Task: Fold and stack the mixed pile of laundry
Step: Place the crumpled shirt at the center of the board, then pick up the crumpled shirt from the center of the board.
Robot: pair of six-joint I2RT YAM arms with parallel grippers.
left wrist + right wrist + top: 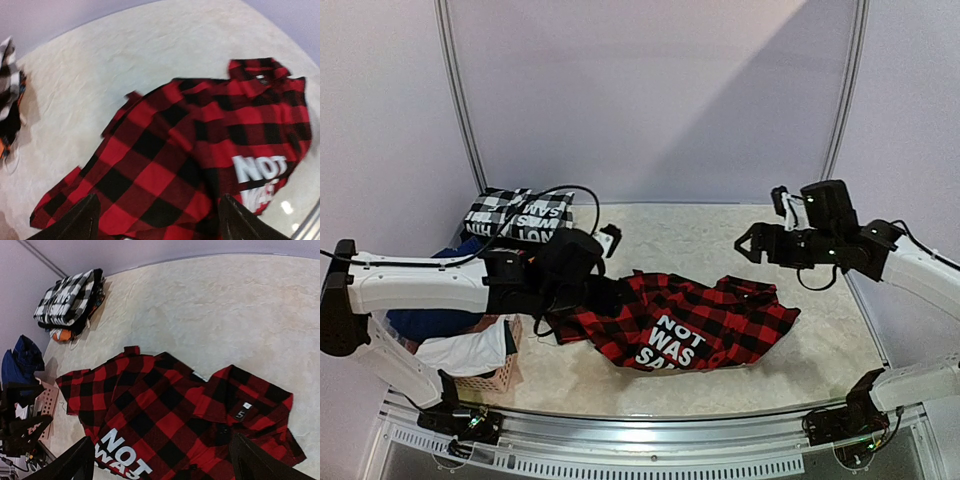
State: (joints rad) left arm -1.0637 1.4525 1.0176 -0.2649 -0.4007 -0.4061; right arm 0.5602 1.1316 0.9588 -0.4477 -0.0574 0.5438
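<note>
The raised fold runs through the plaid shirt (pixel 692 320) beside the lettering, so my open right gripper will next swing toward the left gripper and down onto that fold.
A red-and-black plaid shirt (pixel 692 320) with white "NOT WAS" lettering lies rumpled and partly spread on the table's middle. My left gripper (pixel 605 298) hovers over its left edge. In the left wrist view it (pixel 160 222) stands open, both dark fingertips (pixel 82 220) apart above the plaid shirt (pixel 200 150), nothing between them. My right gripper (pixel 752 245) hangs open in the air above the shirt's right end; its wrist view shows the gripper (pixel 165 465) with jaws wide over the shirt (pixel 170 415). More of the laundry pile, white (pixel 465 352) and navy (pixel 430 322) pieces, sits in the basket.
A folded black-and-white checked garment (pixel 515 215) lies at the back left, also seen from the right wrist (pixel 70 300). A pink lattice basket (pixel 495 378) stands at the near left under the left arm. A black cable (pixel 570 192) loops above the folded garment.
</note>
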